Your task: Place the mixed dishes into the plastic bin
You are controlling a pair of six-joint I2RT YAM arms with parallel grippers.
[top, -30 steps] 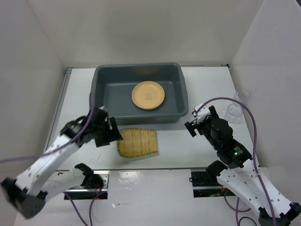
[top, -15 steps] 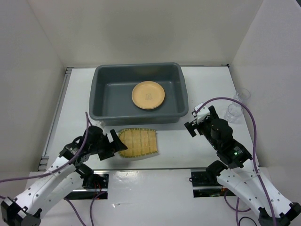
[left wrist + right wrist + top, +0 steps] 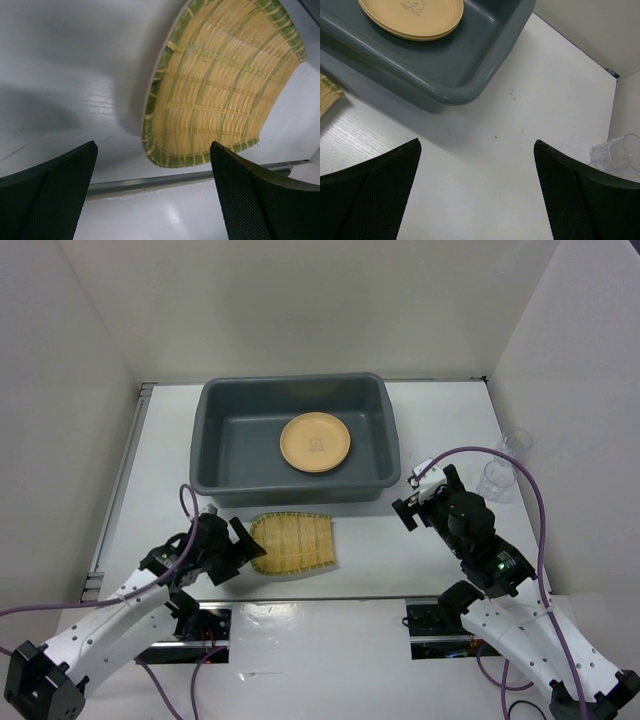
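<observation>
I will next lower my left gripper onto the bamboo tray's near corner (image 3: 261,565) (image 3: 156,156) by the metal seam, as the tray's rim lines up between its open fingers.
A dark grey plastic bin (image 3: 212,436) stands at the back, with two stacked tan plates (image 3: 316,442) inside it. The woven bamboo tray (image 3: 293,543) lies on the table just in front of the bin. My left gripper (image 3: 241,552) is low at the tray's left end, open, with nothing between its fingers. In the left wrist view the tray (image 3: 225,85) lies just ahead of the open left gripper (image 3: 153,144). Two clear cups (image 3: 516,443) (image 3: 495,479) stand at the right wall. My right gripper (image 3: 421,492) hovers open by the bin's front right corner (image 3: 470,65), between bin and cup (image 3: 620,152).
White walls close in the table on the left, back and right. A metal seam (image 3: 190,176) runs along the table's near edge, just below the tray. The arm bases and purple cables (image 3: 530,490) fill the near side.
My left arm has swung down from the bin's front left corner to table level beside the tray's left end, and its jaws have spread wider. The right arm has not moved.
</observation>
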